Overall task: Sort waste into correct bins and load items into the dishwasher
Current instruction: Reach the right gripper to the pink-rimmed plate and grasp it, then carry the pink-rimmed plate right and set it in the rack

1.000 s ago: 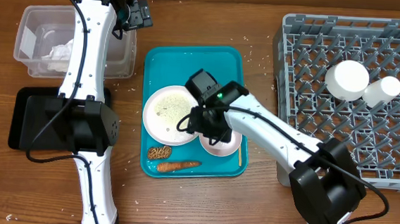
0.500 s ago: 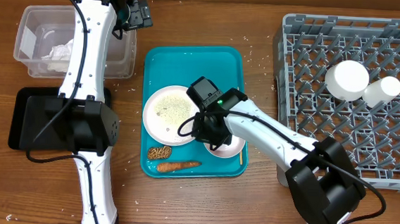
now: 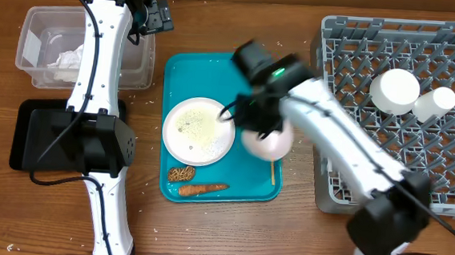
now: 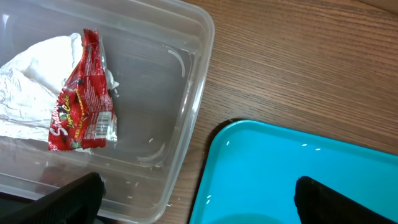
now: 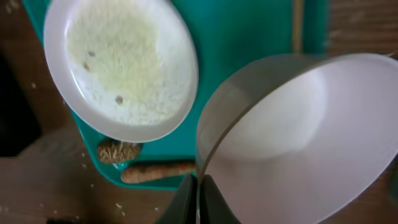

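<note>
The dish rack's wires in front of its bowl are empty. My right gripper needs to swing over them next, turn the held bowl over and let go of its rim.
My right gripper point(image 5: 199, 186) is shut on the rim of a small white bowl point(image 5: 298, 137), which it holds tilted above the teal tray's right side point(image 3: 267, 141). Left of the bowl, a round white plate point(image 3: 198, 130) smeared with rice lies on the tray. In front of the plate lie a brown oval food piece point(image 3: 181, 173) and an orange carrot point(image 3: 203, 188). A chopstick point(image 3: 273, 175) lies along the tray's right edge. My left gripper point(image 4: 211, 198) hangs open over the gap between the clear tub point(image 4: 186, 124) and the tray. Inside the tub are a red-and-white wrapper point(image 4: 81, 93) and white napkins point(image 4: 31, 81).
The grey dish rack point(image 3: 402, 156) stands at the right with a white bowl point(image 3: 395, 91) and a small cup point(image 3: 436, 100) in it. A black tray point(image 3: 34, 134) sits in front of the tub. Rice grains lie scattered on the wooden table.
My right gripper closed on the bowl's rim, lifted it off the teal tray and carried it up and to the right. The left arm stayed still.
</note>
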